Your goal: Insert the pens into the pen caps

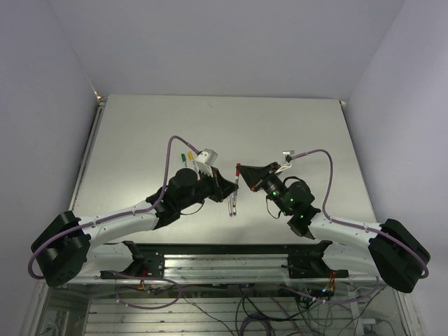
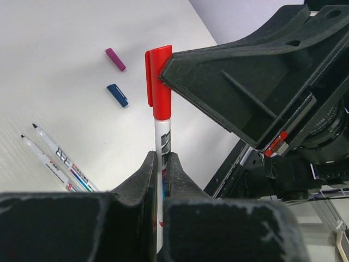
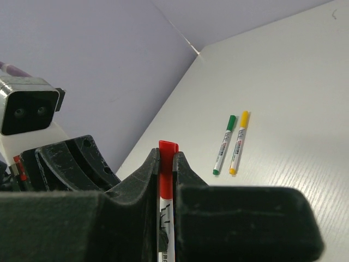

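Observation:
The red cap is on, so my left gripper should next move outward and down, tip its fingers down and let go of the pen on the tabletop beside the yellow-capped pen.
A red pen (image 2: 162, 139) stands between both grippers, with the red cap (image 2: 160, 82) seated over its end. My left gripper (image 2: 162, 157) is shut on the pen's white barrel. My right gripper (image 3: 166, 154) is shut on the red cap (image 3: 167, 164), and the barrel (image 3: 165, 224) runs down between its fingers. In the top view the two grippers (image 1: 229, 187) (image 1: 243, 175) meet at the table's middle with the red cap (image 1: 239, 168) between them. A purple cap (image 2: 115, 59) and a blue cap (image 2: 117, 95) lie loose on the table. Two uncapped pens (image 2: 60, 158) lie side by side.
A green-capped pen (image 3: 224, 144) and a yellow-capped pen (image 3: 239, 142) lie parallel on the white table (image 1: 140, 140), behind the left arm. The left wrist's camera housing (image 3: 27, 112) shows close beside the right gripper. Purple cables loop above both arms.

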Controlling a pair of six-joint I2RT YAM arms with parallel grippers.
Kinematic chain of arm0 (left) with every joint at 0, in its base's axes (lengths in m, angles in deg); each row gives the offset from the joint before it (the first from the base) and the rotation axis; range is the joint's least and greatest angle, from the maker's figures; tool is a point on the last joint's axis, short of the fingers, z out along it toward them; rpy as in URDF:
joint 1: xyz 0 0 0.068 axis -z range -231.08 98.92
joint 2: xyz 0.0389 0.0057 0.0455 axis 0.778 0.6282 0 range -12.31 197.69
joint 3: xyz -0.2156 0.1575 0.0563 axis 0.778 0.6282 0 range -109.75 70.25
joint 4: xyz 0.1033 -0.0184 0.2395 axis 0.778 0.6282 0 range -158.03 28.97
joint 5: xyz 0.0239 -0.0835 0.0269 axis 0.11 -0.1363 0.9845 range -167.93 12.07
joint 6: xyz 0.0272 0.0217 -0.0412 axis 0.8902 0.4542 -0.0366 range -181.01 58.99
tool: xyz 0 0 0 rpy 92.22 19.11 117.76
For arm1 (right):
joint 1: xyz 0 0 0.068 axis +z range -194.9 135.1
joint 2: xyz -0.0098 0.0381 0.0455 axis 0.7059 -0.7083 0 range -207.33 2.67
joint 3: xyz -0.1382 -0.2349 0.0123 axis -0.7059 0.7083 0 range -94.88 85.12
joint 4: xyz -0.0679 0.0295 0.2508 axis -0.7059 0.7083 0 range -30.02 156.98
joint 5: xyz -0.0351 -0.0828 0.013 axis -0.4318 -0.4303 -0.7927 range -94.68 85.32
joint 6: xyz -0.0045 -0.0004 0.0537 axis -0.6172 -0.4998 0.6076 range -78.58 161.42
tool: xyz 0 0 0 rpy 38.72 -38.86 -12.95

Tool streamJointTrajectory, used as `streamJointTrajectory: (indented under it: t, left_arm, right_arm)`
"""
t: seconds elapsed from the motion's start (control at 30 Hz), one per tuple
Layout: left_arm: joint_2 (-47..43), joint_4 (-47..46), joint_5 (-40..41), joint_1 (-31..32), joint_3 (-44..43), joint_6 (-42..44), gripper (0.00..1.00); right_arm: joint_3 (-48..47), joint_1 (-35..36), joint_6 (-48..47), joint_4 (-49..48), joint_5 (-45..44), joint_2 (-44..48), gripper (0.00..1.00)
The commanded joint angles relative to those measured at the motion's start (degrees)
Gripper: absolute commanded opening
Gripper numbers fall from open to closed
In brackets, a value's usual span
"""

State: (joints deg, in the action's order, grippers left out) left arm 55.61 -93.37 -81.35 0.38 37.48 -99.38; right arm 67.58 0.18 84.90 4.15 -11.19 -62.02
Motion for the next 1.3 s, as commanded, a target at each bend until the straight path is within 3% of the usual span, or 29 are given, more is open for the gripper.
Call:
streamJointTrajectory:
  t: [0.0, 0.57, 0.83, 1.27]
  left_arm:
    - [-1.0, -9.4, 8.2, -1.1, -3.1, 1.9, 0.07]
    - [1.6, -8.2, 7.6, -5.2, -5.6, 3.2, 0.07]
    - [2.7, -5.7, 5.2, -5.4, -4.9, 3.5, 0.07]
    - [5.8, 0.2, 9.1, -5.3, 2.0, 0.6, 0.07]
  right_arm:
    - [-0.1, 2.5, -2.1, 11.6, 4.5, -0.5, 0.0]
    - [-3.8, 5.5, -3.2, 16.5, 4.8, -6.0, 0.0]
    - [-8.2, 5.6, -6.5, 19.2, -1.5, -5.9, 0.0]
    - [-15.3, 5.5, -16.6, 22.7, -15.2, 3.4, 0.42]
